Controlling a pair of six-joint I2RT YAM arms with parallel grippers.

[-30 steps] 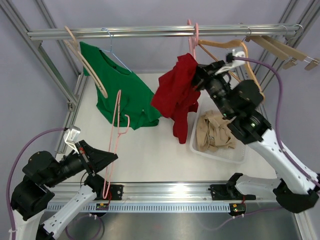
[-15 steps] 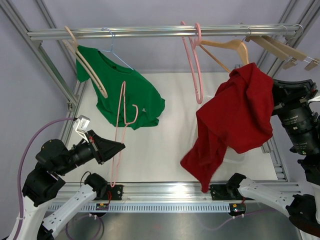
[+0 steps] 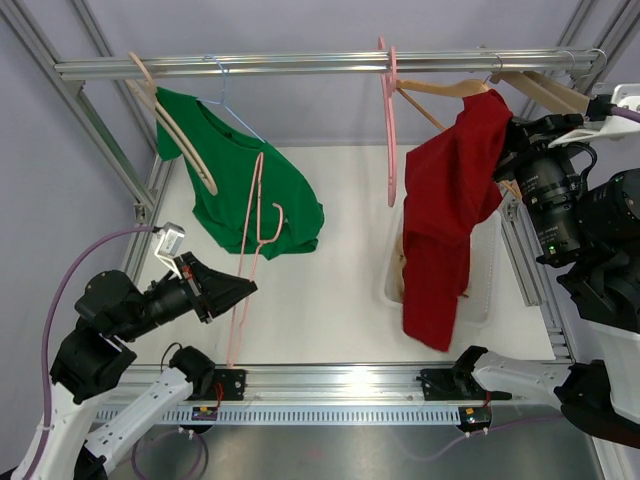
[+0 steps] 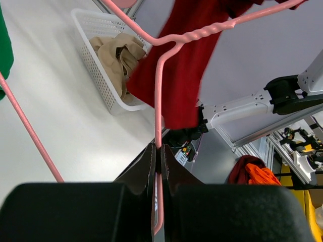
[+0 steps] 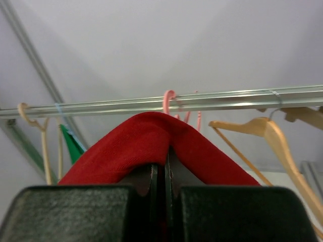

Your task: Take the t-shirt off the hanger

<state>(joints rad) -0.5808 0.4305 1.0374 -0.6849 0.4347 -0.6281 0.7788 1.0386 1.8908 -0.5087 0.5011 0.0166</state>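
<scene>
The red t-shirt hangs free of any hanger, so my right gripper will tilt down next and lower it over the beige cloth in the white basket.
The red t-shirt (image 3: 450, 200) hangs free of any hanger, pinched at its top fold by my shut right gripper (image 3: 510, 140) high at the right, just below the rail. Its lower end dangles over the white basket (image 3: 483, 290). In the right wrist view the red t-shirt (image 5: 151, 136) drapes over the closed right gripper (image 5: 164, 161). A bare pink hanger (image 3: 389, 150) hangs on the rail left of the shirt. My left gripper (image 3: 245, 288), at the near left, is shut on a second pink hanger (image 3: 232, 345); the left wrist view shows the left gripper (image 4: 160, 148) clamped on its wire.
A green t-shirt (image 3: 240, 180) hangs on a blue hanger at the rail's (image 3: 300, 65) left end, beside a beige plastic hanger. Wooden hangers (image 3: 450, 88) hang at the right. The basket (image 4: 101, 75) holds beige cloth (image 4: 118, 55). Frame posts stand at both sides.
The red t-shirt swung out to the near right in my right gripper, and now hangs over the basket. My right arm rose to the right. My left gripper lifted slightly with its hanger.
</scene>
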